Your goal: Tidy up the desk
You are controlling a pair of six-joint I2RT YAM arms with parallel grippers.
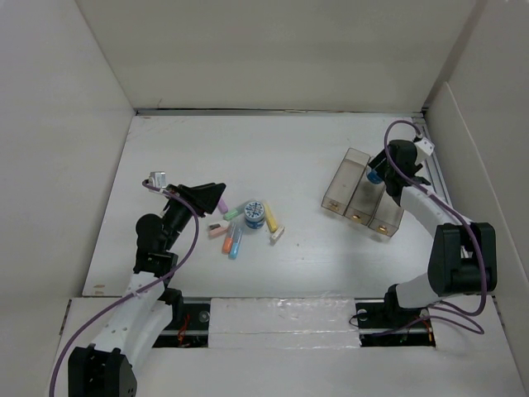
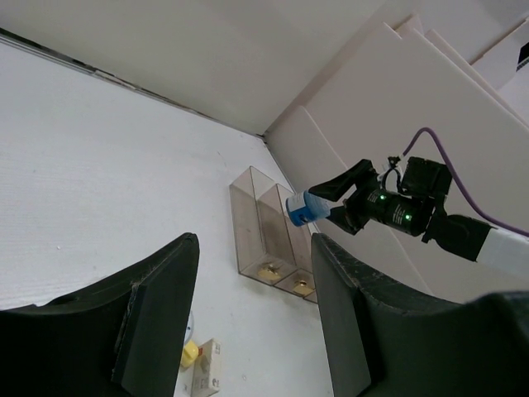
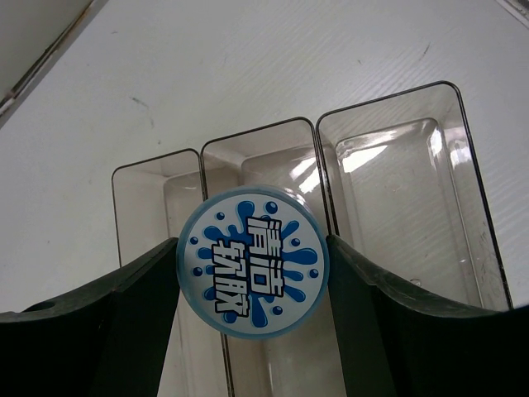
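The tray's middle section point(image 1: 366, 198) point(image 3: 287, 356) is empty and lies just below, so the right gripper needs to go down slightly next and release the round blue-and-white tub above it.
My right gripper point(image 1: 376, 176) point(image 3: 252, 258) is shut on a round blue-and-white tub point(image 3: 252, 271) point(image 1: 374, 175). It holds the tub above the middle of a translucent three-compartment tray point(image 1: 362, 194) point(image 3: 388, 207) on the right of the white desk point(image 1: 289, 157). The left wrist view also shows the tub point(image 2: 307, 207) over the tray point(image 2: 264, 240). My left gripper point(image 1: 212, 193) point(image 2: 252, 248) hangs open and empty just left of a small pile. The pile holds a second blue tub point(image 1: 254, 213), several coloured markers point(image 1: 235, 241) and a white eraser point(image 1: 277, 234).
Tall white panel walls point(image 1: 273, 50) bound the desk at the back and on both sides. A metal rail point(image 1: 281, 318) runs along the near edge between the arm bases. All three tray compartments look empty in the right wrist view.
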